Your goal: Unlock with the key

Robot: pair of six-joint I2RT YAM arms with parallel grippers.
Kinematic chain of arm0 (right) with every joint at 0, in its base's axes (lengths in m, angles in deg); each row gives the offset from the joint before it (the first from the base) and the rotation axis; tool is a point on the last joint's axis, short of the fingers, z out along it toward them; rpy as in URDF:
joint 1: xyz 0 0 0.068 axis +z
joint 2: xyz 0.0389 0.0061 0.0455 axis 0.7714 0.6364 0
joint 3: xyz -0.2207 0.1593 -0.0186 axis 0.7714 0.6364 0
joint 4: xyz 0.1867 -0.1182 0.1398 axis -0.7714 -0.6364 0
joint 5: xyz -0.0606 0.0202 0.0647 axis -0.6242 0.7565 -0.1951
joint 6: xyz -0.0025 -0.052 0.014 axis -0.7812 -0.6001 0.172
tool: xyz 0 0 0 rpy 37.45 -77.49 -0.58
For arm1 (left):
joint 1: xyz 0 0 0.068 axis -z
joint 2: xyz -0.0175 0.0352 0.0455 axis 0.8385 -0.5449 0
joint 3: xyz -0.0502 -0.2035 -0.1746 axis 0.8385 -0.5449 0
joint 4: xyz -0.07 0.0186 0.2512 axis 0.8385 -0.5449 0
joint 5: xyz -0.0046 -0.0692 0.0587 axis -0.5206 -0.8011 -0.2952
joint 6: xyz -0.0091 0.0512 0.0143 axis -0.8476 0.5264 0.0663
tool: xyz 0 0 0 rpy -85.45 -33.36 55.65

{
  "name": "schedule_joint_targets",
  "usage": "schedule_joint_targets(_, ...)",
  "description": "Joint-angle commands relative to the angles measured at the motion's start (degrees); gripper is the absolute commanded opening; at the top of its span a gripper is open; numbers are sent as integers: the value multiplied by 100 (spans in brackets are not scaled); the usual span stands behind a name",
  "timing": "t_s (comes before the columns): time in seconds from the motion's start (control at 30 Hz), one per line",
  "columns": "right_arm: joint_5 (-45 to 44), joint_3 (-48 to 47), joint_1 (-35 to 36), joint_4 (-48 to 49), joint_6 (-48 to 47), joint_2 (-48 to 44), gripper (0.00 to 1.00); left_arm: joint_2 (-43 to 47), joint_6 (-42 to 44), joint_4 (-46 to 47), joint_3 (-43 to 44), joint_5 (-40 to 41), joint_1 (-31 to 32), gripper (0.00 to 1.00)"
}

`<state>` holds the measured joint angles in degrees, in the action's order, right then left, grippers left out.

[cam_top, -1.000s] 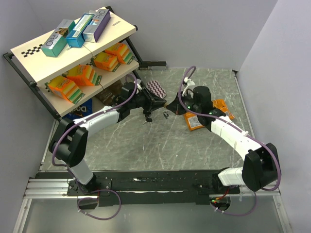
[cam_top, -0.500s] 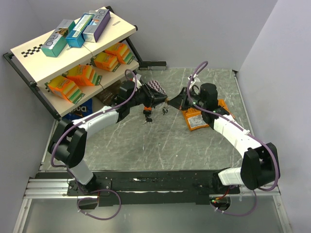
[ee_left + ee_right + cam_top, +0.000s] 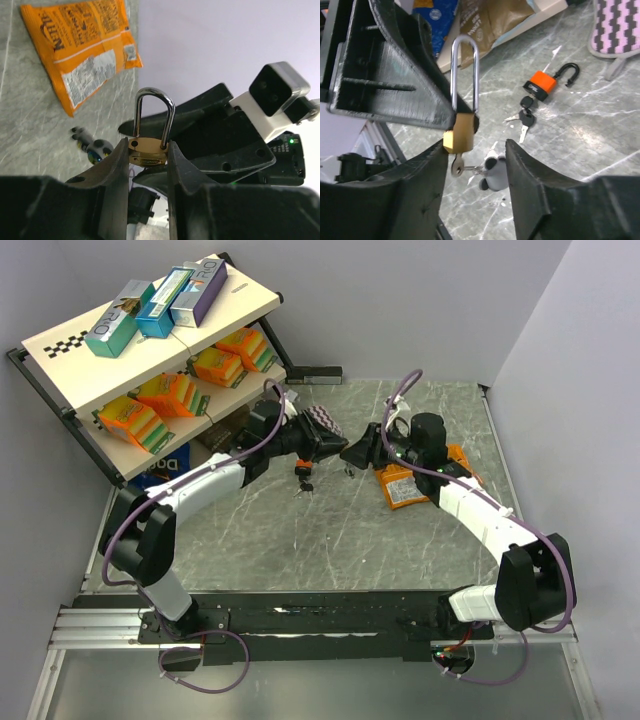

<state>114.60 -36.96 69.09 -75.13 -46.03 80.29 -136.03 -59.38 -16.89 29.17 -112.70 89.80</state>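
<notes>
My right gripper draws away from the key next, then rises onto the upright silver shackle, since the key already sits in the padlock.
My left gripper [image 3: 146,156] is shut on a brass padlock [image 3: 147,151], its silver shackle [image 3: 155,112] upright. In the right wrist view the padlock [image 3: 460,131] hangs just above my open right gripper [image 3: 475,172]. A key [image 3: 456,164] sticks out of the padlock's underside, and a small panda keychain [image 3: 492,176] dangles from it between the fingers, which touch neither. From above, the left gripper [image 3: 325,445] and right gripper [image 3: 356,452] meet tip to tip over the middle of the table. I cannot tell whether the shackle is released.
An orange padlock [image 3: 542,82] with an open shackle and its keys [image 3: 525,117] lies on the marble table [image 3: 330,530]. Orange snack packets [image 3: 400,486] lie under the right arm. A striped pink cloth [image 3: 320,418] and a shelf [image 3: 150,350] of boxes stand at the back left.
My right gripper has opened and let go of the key, which stays in the padlock. Both grippers have shifted slightly toward the back of the table.
</notes>
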Motion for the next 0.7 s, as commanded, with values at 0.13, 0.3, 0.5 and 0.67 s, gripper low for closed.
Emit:
schedule_joint_targets(0.13, -174, 149, -77, -24, -342, -725, 68, 120, 1002, -389, 126, -540, -267, 1)
schedule_joint_targets(0.3, 326, 0, -261, -94, -307, -1103, 75, 339, 1803, -329, -155, -1084, -425, 1)
schedule_joint_targets(0.5, 1705, -869, -270, -288, -175, -551, 77, 621, 2936, -258, -287, -2385, -434, 1)
schedule_joint_targets(0.67, 2523, -1125, -253, 37, 212, -67, 77, 841, 3395, -556, -209, -2913, -434, 1)
